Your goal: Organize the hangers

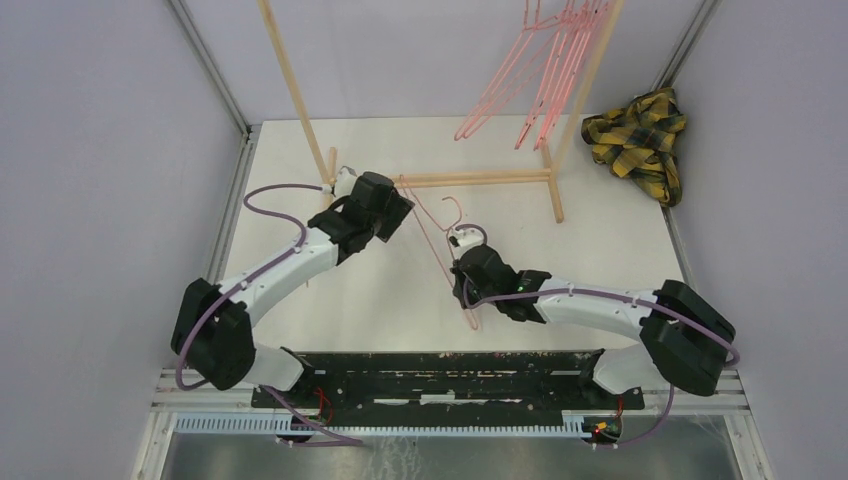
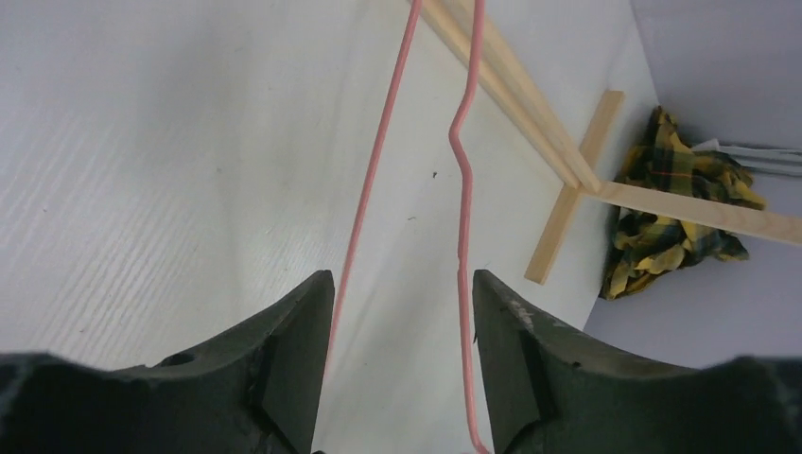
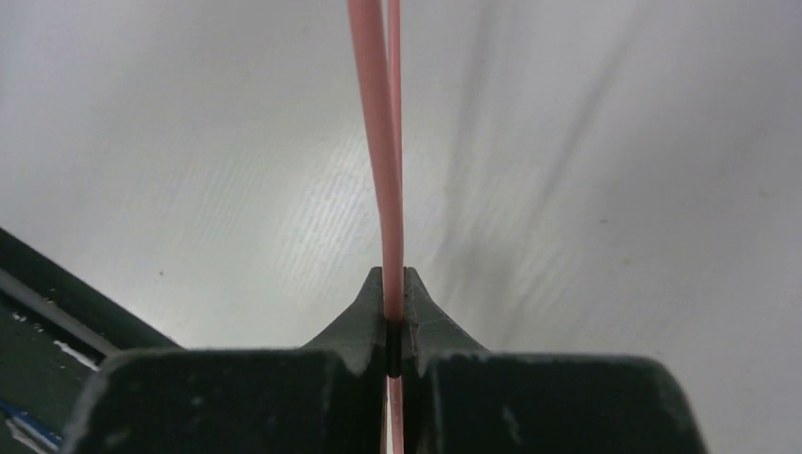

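Observation:
My right gripper will next rise outward to the rack's free space beside the hung hangers and let go of the pink hanger. That space is above and outward of my gripper.
One pink wire hanger (image 1: 429, 233) is held tilted between the two arms above the white table. My right gripper (image 1: 463, 262) is shut on its wire; in the right wrist view the pink wire (image 3: 376, 142) runs straight up out of the closed fingertips (image 3: 394, 284). My left gripper (image 1: 402, 208) is open at the hanger's upper end. In the left wrist view two strands of the hanger (image 2: 462, 208) pass between the wide-open fingers (image 2: 402, 312); I cannot tell whether they touch the fingers. Several more pink hangers (image 1: 545, 70) hang on the wooden rack at the back.
The light wooden rack frame (image 1: 470, 180) stands at the back of the table, and its foot bars show in the left wrist view (image 2: 567, 203). A yellow-black plaid cloth (image 1: 640, 140) lies at the back right corner and also shows in the left wrist view (image 2: 676, 213). Grey walls surround the table.

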{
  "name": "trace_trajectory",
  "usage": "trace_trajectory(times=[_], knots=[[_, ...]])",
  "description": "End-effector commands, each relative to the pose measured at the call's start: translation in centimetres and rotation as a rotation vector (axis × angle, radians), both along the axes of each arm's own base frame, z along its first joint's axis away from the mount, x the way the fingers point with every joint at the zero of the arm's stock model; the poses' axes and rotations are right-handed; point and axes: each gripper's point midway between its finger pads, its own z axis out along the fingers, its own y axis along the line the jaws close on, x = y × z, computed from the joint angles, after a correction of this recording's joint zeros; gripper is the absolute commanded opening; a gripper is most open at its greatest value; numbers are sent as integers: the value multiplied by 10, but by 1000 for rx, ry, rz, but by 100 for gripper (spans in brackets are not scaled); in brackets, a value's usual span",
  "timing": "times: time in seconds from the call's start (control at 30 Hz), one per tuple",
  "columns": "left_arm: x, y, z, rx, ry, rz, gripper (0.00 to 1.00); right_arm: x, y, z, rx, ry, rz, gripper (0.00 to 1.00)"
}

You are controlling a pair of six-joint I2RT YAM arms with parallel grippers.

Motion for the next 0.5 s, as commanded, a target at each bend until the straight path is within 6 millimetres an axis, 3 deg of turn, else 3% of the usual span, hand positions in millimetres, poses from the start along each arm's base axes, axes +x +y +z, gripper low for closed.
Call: trace_trajectory(times=[0.0, 0.03, 0.07, 0.1, 0.23, 0.47], knots=[[1, 17, 58, 110, -213, -96, 69, 20, -32, 29, -163, -127, -51, 1], [-3, 21, 63, 135, -226, -109, 74, 21, -33, 31, -172, -131, -53, 1], [-8, 28, 66, 167, -231, -112, 95, 22, -33, 33, -177, -135, -50, 1], [-14, 36, 64, 203, -227, -117, 100, 23, -31, 35, -180, -136, -46, 1], [-37, 72, 44, 329, -185, -81, 99, 29, -17, 57, -182, -150, -7, 1], [-72, 111, -8, 406, -141, -29, 99, 66, 26, 146, -148, -274, 36, 1]])
